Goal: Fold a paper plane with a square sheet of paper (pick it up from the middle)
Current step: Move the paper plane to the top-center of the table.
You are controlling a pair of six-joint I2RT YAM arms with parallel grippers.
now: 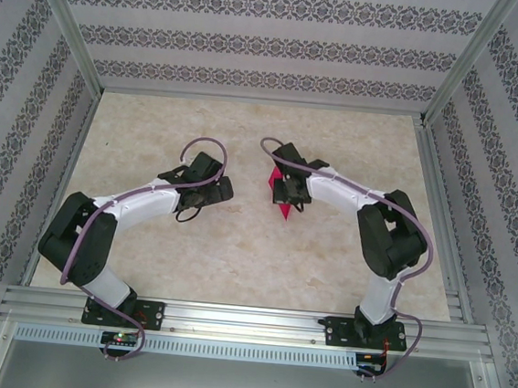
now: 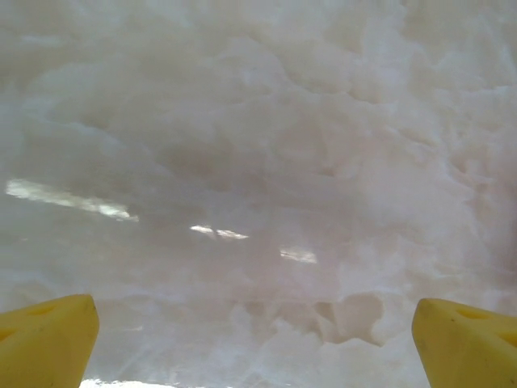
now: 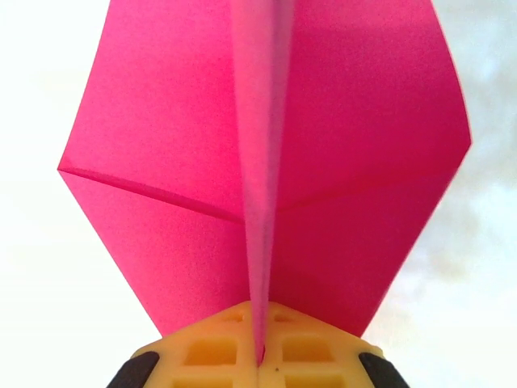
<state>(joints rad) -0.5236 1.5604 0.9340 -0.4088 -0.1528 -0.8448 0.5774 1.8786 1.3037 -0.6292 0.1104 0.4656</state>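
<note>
My right gripper has bare tabletop below and outward of it. Next, it needs to carry the paper plane outward and down and release the centre crease.
The magenta-pink paper plane is a folded sheet with a centre crease and two creased wings spreading left and right. My right gripper is shut on the centre crease, its yellow pads pressed together around the thin keel. From above, the paper plane hangs just under the right gripper near the table's middle. My left gripper stands to its left, apart from the paper. In the left wrist view the left gripper is open, its yellow fingertips wide apart with bare tabletop between them.
The marbled beige table is boxed in by aluminium rails and patterned walls. Cables loop above both wrists.
</note>
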